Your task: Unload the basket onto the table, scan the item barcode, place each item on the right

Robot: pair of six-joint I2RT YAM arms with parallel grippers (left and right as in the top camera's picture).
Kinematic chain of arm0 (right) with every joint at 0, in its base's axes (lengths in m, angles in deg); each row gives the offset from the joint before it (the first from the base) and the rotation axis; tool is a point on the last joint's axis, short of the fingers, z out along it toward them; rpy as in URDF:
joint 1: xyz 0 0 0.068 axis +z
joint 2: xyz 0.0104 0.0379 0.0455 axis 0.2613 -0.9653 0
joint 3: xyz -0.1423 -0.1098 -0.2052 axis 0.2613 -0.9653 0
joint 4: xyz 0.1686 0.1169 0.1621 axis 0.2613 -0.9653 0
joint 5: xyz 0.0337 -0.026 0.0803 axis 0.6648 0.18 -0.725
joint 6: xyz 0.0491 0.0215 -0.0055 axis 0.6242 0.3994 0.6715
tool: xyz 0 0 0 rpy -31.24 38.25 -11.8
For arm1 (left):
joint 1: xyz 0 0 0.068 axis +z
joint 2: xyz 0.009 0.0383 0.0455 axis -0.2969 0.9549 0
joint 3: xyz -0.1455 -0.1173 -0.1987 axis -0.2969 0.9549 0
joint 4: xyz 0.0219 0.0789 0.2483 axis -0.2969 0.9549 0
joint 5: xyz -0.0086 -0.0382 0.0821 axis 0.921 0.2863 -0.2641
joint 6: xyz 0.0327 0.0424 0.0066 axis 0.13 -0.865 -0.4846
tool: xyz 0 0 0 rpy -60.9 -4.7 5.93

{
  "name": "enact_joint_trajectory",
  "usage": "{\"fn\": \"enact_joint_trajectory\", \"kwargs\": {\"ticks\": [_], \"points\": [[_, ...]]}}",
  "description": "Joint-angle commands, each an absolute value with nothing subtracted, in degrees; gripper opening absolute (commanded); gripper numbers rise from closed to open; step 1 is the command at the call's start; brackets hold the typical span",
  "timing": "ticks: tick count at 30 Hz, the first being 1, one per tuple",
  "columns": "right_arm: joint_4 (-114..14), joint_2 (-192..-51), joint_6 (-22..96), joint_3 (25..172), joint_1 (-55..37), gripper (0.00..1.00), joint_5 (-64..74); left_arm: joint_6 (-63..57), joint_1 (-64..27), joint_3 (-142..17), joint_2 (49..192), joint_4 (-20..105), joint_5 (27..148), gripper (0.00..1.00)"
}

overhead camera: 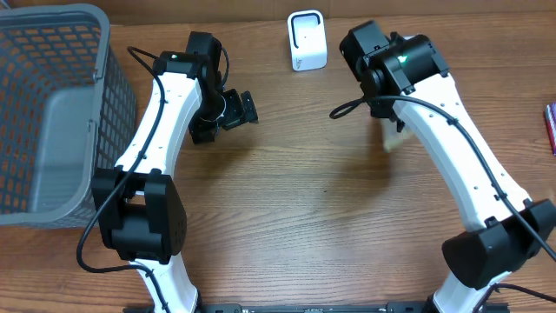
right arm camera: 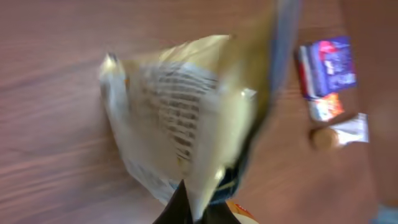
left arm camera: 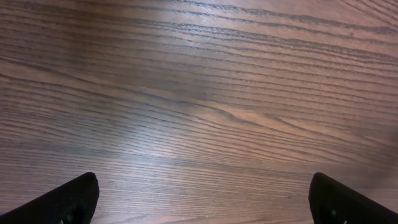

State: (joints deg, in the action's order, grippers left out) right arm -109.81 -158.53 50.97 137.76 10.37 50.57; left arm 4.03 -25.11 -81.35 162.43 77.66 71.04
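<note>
Bare wood lies below my right gripper and to its left in the overhead view, back toward my base, so I need to lower the gripper that way next and release the packet.
The item is a pale cream packet [right arm camera: 180, 112] with blurred dark print on its face. My right gripper [right arm camera: 198, 206] is shut on its lower edge and holds it above the table. From overhead only a pale corner of the packet [overhead camera: 396, 139] peeks out under the right wrist, some way right of and nearer than the white scanner [overhead camera: 307, 41] at the back. Left of the middle of the table, my left gripper [overhead camera: 224, 120] is open. Its dark fingertips [left arm camera: 81, 193] stand wide apart over bare wood, and the gripper [left arm camera: 204, 190] holds nothing.
A grey mesh basket [overhead camera: 52, 113] fills the left side of the table. Small purple and red packets [right arm camera: 326, 68] lie on the wood to the right, at the table's right edge [overhead camera: 551, 126] in the overhead view.
</note>
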Motion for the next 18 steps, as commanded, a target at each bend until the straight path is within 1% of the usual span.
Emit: {"fn": "enact_joint_trajectory", "kwargs": {"ticks": [1, 5, 11, 18], "points": [[-110.86, -158.46, 51.85, 137.08, 10.07, 0.04, 54.3, 3.16, -24.95, -82.22, 162.63, 77.59, 71.72, 1.0], [-112.74, -158.51, 51.87, 134.09, 10.07, 0.04, 53.69, 2.92, -24.95, -82.22, 162.63, 77.79, 71.72, 1.0], [-111.69, -158.51, 51.94, 125.85, 10.15, 0.04, 52.58, 2.72, -24.95, -82.22, 162.6, 77.79, 71.69, 1.0], [-108.69, -158.53, 51.87, 122.55, 12.58, 0.04, 46.02, 2.72, -24.95, -82.2, 162.6, 77.74, 71.69, 1.0]]}}
